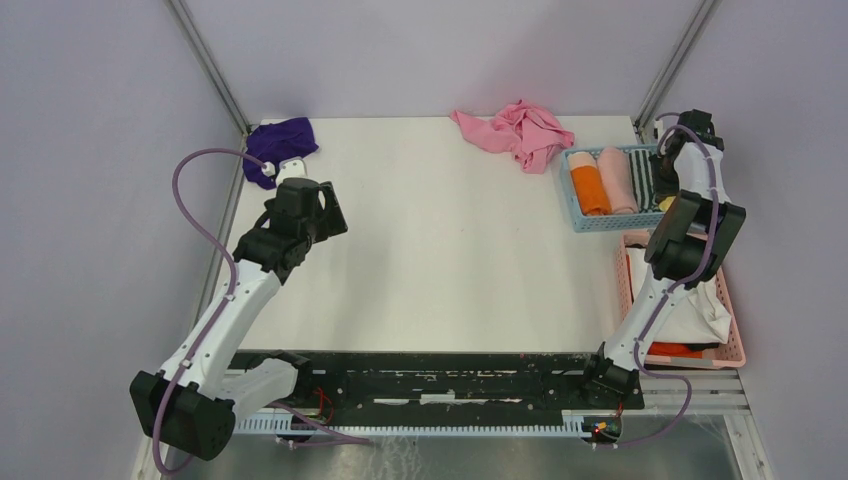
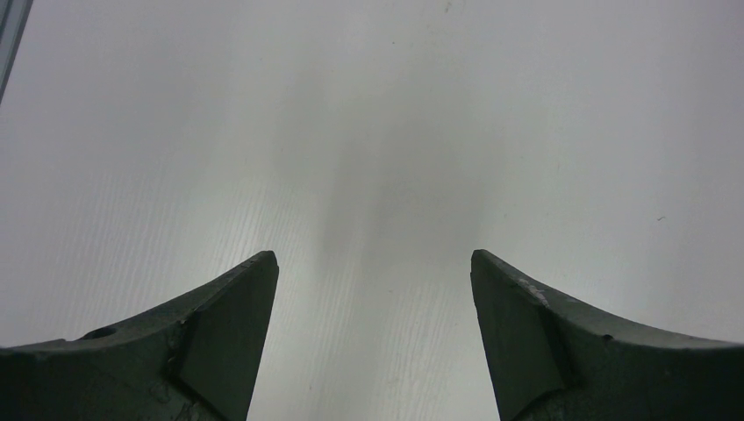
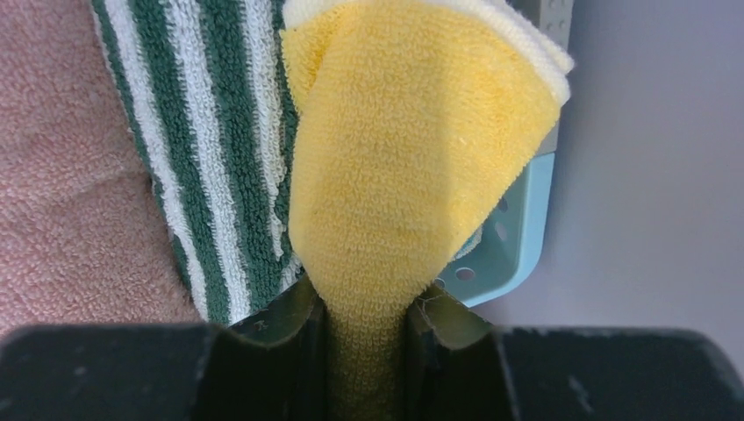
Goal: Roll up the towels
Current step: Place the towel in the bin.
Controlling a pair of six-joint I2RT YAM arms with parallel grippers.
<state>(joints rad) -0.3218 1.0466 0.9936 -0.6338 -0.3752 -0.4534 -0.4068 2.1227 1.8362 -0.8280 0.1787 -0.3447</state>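
My right gripper goes down slightly next and releases the yellow fold, as the blue basket's end beside the striped towel is just below it.
In the right wrist view my right gripper (image 3: 367,298) is shut on a fold of the yellow towel (image 3: 412,158), which bunches up between the fingers above the right end of the blue basket (image 3: 518,237). A green-and-white striped towel (image 3: 219,158) lies in the basket just left of it, beside a pink roll (image 3: 61,175). A purple towel (image 1: 280,140) lies crumpled at the table's back left corner. My left gripper (image 2: 373,259) stands open over bare table, a little in front of the purple towel, holding nothing.
A crumpled pink towel (image 1: 515,130) lies at the back middle. The blue basket (image 1: 585,222) also holds an orange roll (image 1: 590,188). A pink basket (image 1: 737,345) with white fabric (image 1: 690,315) stands at the right edge, under the right arm.
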